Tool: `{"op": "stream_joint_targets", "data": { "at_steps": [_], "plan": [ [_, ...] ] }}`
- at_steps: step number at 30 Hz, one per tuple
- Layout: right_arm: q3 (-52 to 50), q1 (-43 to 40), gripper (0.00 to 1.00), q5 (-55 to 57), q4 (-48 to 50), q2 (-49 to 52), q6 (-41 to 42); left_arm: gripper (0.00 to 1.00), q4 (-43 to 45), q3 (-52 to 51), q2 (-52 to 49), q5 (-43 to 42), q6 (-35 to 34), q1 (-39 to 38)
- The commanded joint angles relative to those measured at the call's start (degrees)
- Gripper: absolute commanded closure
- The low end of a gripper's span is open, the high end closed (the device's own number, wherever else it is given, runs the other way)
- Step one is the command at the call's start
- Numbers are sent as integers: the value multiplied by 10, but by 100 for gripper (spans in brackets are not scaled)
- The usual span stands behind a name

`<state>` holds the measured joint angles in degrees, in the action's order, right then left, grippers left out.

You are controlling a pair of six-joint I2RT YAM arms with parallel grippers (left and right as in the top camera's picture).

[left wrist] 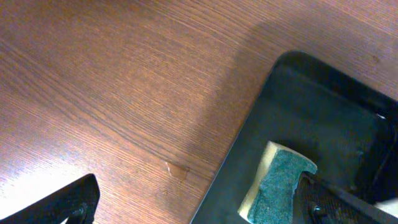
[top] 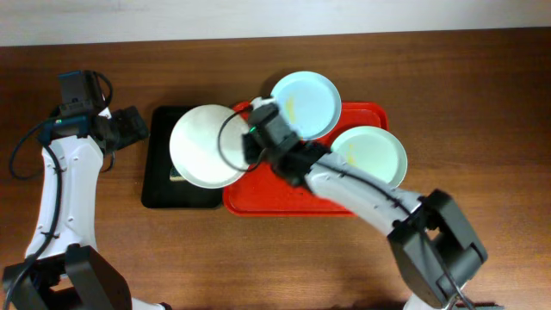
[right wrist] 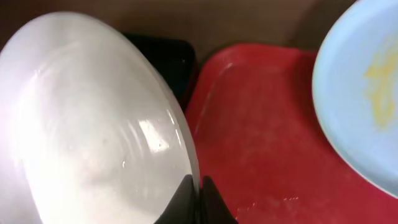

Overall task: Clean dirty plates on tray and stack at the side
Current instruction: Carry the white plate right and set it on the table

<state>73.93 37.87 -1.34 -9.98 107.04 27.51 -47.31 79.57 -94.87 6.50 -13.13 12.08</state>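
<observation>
My right gripper crosses, lowers and releases the white plate's rim next. Bare tabletop past the pale green plate lies below it and to its right in the overhead view.
My right gripper (top: 250,145) is shut on the rim of the white plate (top: 207,146) and holds it over the black tray (top: 159,159) and the left edge of the red tray (top: 284,194); the pinch shows in the right wrist view (right wrist: 198,186), on the white plate (right wrist: 81,124). The pale blue plate (top: 306,103), with a yellow smear, lies at the red tray's back. It also shows in the right wrist view (right wrist: 360,93). The pale green plate (top: 370,155) lies on the tray's right. My left gripper (left wrist: 199,205) is open and empty at the black tray's left edge.
A green and yellow sponge (left wrist: 277,186) lies in the black tray (left wrist: 323,124), close to my left gripper's right finger. Bare wooden table (left wrist: 124,93) lies to the left of the black tray. The red tray (right wrist: 261,137) floor shows under the white plate.
</observation>
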Motion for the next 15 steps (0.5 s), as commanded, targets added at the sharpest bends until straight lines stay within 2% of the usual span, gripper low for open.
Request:
{"op": "stream_joint_targets", "data": {
  "at_steps": [1,3,6,12,15],
  "plan": [
    [5,-81,96,-229,-1,-33,20,1,1,4,1,7,-5,1],
    [5,-128,96,-274,-14,-36,20,1,1,4,1,7,-5,1],
    [5,-193,96,-271,-56,-36,19,1,1,4,1,7,-5,1],
    [5,-366,96,-369,-123,-36,20,1,1,4,1,7,-5,1],
    [5,-453,96,-374,-168,-36,19,1,1,4,1,7,-5,1]
  ]
}}
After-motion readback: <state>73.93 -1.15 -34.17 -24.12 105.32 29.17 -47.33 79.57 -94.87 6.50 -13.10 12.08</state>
